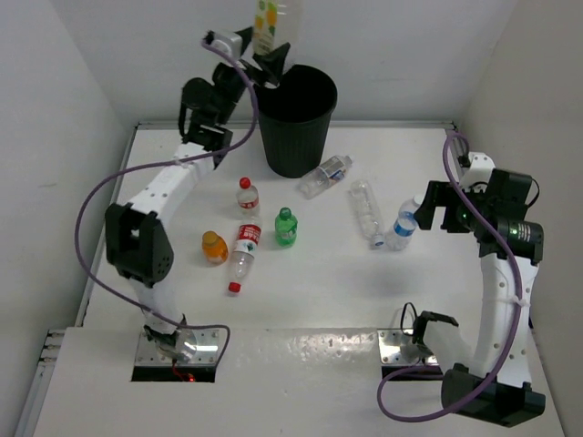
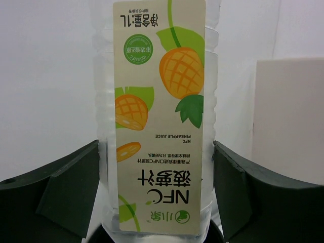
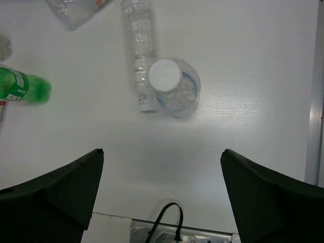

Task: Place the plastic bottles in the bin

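The body of the upright blue-labelled bottle [image 1: 404,226] [image 3: 182,95] is below, so next I should lower my right gripper's open fingers to the left in the top view, around it.
My left gripper [image 1: 273,64] is shut on a clear yellow-labelled pineapple juice bottle [image 1: 271,23] and holds it high over the left rim of the black bin [image 1: 296,114]. In the left wrist view the bottle [image 2: 159,116] fills the gap between the fingers [image 2: 71,192]. My right gripper [image 1: 435,211] is open and empty, just right of an upright blue-labelled bottle [image 1: 404,226], which shows from above with its white cap [image 3: 172,83]. On the table are a lying clear bottle [image 1: 366,209], another by the bin [image 1: 326,175], a green one [image 1: 287,226], an orange one [image 1: 214,246], and two red-labelled ones [image 1: 247,196] [image 1: 241,255].
White walls close the table in at the back and both sides. The right arm's base plate with a black cable [image 3: 169,223] lies at the near edge. The lying clear bottle [image 3: 137,45] touches the upright one in the right wrist view, and the green bottle [image 3: 23,86] is far left.
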Tool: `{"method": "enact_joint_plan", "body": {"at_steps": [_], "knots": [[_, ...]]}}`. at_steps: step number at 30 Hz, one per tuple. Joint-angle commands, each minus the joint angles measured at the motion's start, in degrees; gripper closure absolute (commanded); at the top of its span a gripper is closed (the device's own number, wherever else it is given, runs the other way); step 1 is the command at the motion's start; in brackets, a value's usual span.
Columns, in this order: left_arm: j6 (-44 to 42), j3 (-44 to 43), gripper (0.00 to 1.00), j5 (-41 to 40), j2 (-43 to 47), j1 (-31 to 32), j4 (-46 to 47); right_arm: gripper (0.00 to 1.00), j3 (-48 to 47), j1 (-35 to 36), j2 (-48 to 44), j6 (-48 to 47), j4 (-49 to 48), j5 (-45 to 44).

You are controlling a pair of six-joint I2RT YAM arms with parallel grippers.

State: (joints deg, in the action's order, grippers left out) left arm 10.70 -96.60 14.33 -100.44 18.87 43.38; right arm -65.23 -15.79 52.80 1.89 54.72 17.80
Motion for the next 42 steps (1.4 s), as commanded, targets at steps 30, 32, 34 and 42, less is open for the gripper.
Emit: {"method": "enact_joint_plan", "body": {"at_steps": [30,32,34,42], "knots": [[-0.1,-21.6,0.00,-2.6,-12.0,-0.1,-6.0,0.00,11.8,-0.2,-10.3,-1.3,-5.1,1.3],[-0.1,-19.1,0.00,-1.9,-6.3,-0.7,-8.9,0.00,13.9,-0.1,-11.1,-1.4,-7.9,1.4],[-1.1,-15.9,0.00,-1.3,-2.1,-0.7,-11.1,0.00,16.8,-0.2,-12.7,-1.4,-10.5,1.2],[-10.0,5.1,0.00,1.1,16.8,-2.3,-20.8,0.00,22.2,0.5,-10.3,2.8,-22.5,-2.4]]}}
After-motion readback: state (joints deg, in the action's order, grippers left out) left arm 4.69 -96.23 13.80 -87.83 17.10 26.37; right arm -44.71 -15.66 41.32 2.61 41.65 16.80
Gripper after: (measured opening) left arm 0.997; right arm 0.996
